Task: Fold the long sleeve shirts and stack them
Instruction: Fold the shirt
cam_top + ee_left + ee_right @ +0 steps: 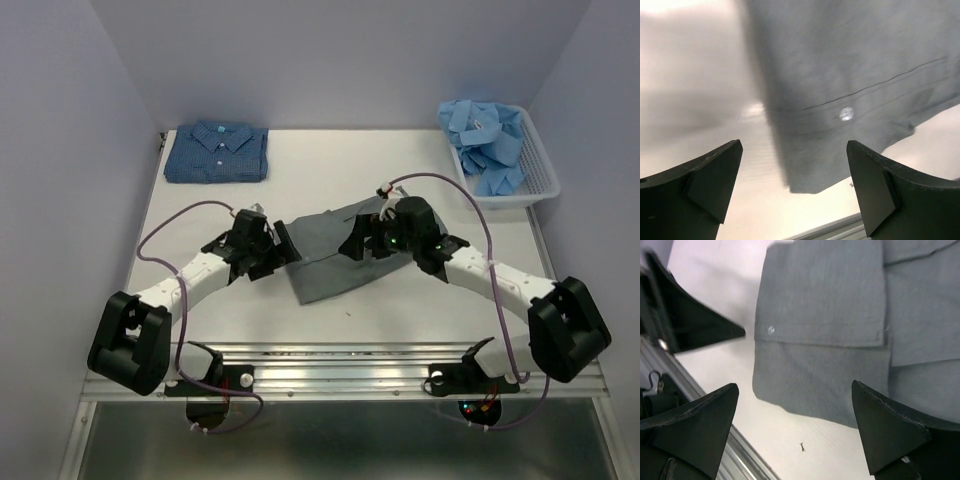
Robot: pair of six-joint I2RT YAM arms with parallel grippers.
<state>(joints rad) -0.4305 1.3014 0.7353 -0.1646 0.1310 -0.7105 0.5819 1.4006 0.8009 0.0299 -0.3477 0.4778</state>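
Bare tabletop beside the grey shirt's side edge at the seam [296, 264] [775, 115] near the button leaves room for a finger. My left gripper needs to move down onto that edge next.
A plain grey shirt [330, 262] lies partly folded in the middle of the table, between the two arms. It fills the left wrist view [850, 75] and the right wrist view [830, 340]. A dark blue patterned shirt [217, 152] lies folded at the far left. Light blue shirts [487, 140] are heaped in the white basket [538, 178] at the far right. My left gripper [280, 245] is open and empty at the grey shirt's left edge. My right gripper [358, 243] is open and empty over the shirt's right part.
The metal rail [340, 355] runs along the table's near edge, close below the grey shirt. Purple cables loop above both arms. Grey walls close the table on the left, back and right.
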